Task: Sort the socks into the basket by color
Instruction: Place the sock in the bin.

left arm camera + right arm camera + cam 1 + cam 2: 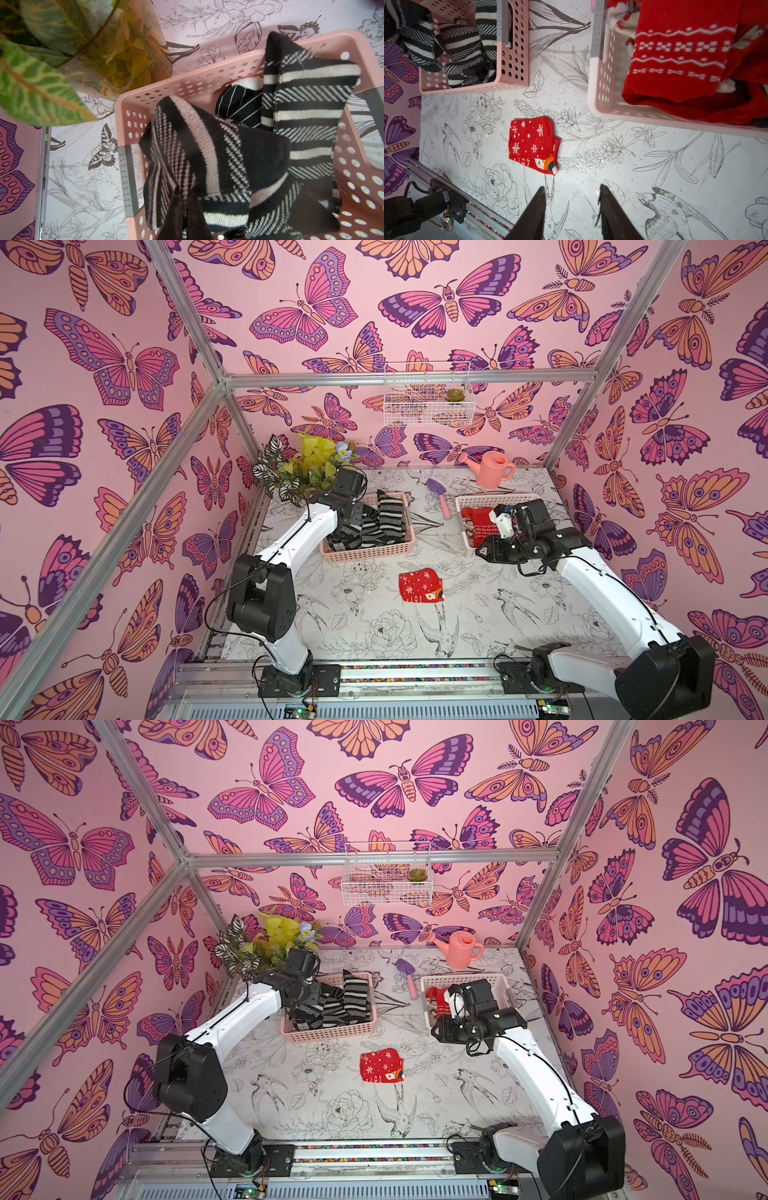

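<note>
I need to lower the matching striped sock with my left gripper onto the piled black-and-white socks below in the pink basket and let go of it there.
My left gripper hangs over the pink basket at the back left, shut on a black-and-white striped sock that dangles into it. Several more black-and-white socks lie piled inside. My right gripper stands open with nothing between its fingers, above the bare table beside the pale basket at the back right. In both top views it sits by that basket's near corner. Red patterned socks fill that basket. One red snowflake sock lies flat mid-table, between both arms.
A leafy plant stands right behind the left basket, close to my left wrist. A pink watering can and a purple trowel lie at the back. A white wire basket hangs on the wall. A metal rail runs along the front edge.
</note>
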